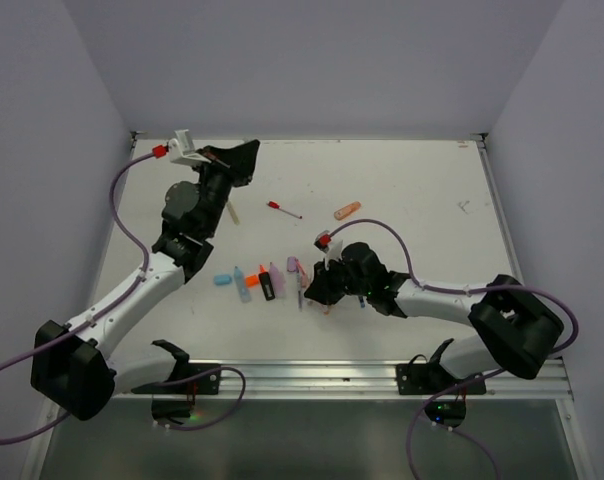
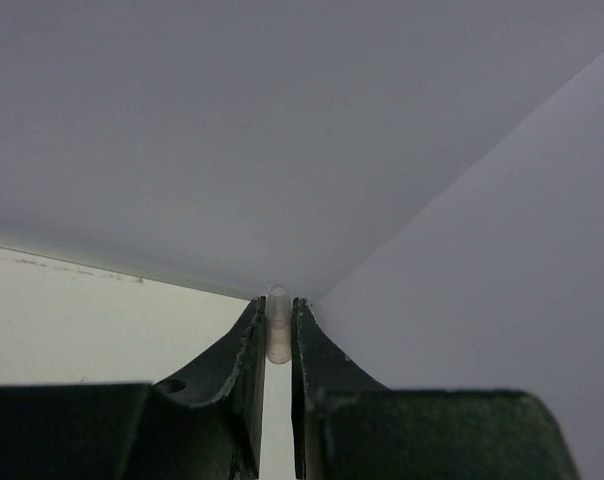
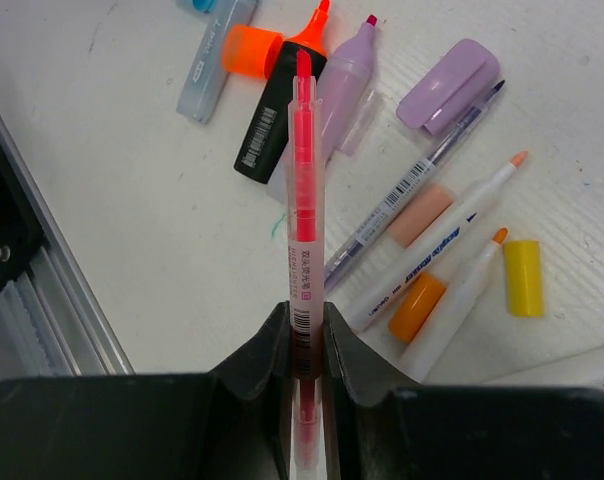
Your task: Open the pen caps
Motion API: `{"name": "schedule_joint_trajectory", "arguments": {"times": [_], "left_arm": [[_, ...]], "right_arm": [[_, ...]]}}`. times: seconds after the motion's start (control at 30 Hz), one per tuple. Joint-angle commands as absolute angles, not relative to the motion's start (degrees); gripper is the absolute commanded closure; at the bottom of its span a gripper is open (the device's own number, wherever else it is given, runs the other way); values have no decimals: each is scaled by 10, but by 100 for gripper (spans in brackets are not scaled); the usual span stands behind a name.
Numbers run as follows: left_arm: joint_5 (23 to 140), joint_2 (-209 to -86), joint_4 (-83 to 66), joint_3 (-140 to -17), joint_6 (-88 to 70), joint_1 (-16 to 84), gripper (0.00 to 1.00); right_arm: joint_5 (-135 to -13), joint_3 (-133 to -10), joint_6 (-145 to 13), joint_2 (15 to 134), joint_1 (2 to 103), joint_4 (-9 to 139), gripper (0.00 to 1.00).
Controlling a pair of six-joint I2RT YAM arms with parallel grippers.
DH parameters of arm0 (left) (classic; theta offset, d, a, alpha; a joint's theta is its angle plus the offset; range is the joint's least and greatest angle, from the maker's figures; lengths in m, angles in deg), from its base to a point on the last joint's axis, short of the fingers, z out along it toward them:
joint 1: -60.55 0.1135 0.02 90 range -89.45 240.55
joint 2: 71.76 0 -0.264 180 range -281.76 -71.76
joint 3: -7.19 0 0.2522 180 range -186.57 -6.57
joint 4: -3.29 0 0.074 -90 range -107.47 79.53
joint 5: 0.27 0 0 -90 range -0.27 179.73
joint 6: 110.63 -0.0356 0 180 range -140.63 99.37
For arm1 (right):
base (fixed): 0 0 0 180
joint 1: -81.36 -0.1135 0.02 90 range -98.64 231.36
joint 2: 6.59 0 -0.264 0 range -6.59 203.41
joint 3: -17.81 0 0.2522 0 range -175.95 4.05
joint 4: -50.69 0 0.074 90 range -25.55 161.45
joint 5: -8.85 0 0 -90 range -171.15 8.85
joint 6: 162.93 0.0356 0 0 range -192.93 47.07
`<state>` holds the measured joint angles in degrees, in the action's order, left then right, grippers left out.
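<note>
The right gripper carries the thin red highlighter pen [image 3: 304, 190] outward past the loose caps next, then lowers and releases it on the tabletop, since its tip is bare.
My right gripper [image 3: 305, 315] is shut on a thin red highlighter pen [image 3: 304, 190] and holds it over the pile; its red tip [image 3: 303, 62] is bare. The gripper also shows in the top view [image 1: 317, 285]. My left gripper [image 2: 278, 312] is shut on a small translucent cap [image 2: 278, 330], raised near the far left corner [image 1: 244, 160]. Loose caps lie below the right gripper: purple [image 3: 449, 86], orange [image 3: 250, 50], yellow [image 3: 523, 278], another orange [image 3: 416, 307]. An uncapped purple highlighter [image 3: 344, 85] and a black one with an orange tip [image 3: 282, 105] lie there too.
A light blue highlighter [image 3: 217, 60], a purple pen [image 3: 412, 185] and two white orange-tipped pens [image 3: 452, 240] lie in the pile. Farther back lie a red-capped pen [image 1: 283, 209] and an orange highlighter [image 1: 347, 211]. A light blue cap [image 1: 222, 279] lies left. A metal rail [image 3: 42, 300] runs along the near edge.
</note>
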<state>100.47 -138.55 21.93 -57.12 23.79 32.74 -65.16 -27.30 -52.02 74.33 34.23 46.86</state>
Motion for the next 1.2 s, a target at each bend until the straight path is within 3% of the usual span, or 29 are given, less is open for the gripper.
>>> {"name": "schedule_joint_trajectory", "arguments": {"times": [0.0,0.27,0.7,0.97,1.17], "left_arm": [[993,-1413,177,-597,237,330,100],[871,-1540,-39,-664,198,319,100],[811,-1786,-155,-780,185,253,98],[795,-1851,-150,-790,192,241,93],[804,-1865,-151,-784,193,236,82]], "right_arm": [[-684,-288,-524,716,342,485,100],[-878,-358,-479,717,386,594,100],[-872,-511,-443,886,455,659,100],[-855,-534,-438,952,459,661,92],[-854,-533,-436,966,464,662,83]]}}
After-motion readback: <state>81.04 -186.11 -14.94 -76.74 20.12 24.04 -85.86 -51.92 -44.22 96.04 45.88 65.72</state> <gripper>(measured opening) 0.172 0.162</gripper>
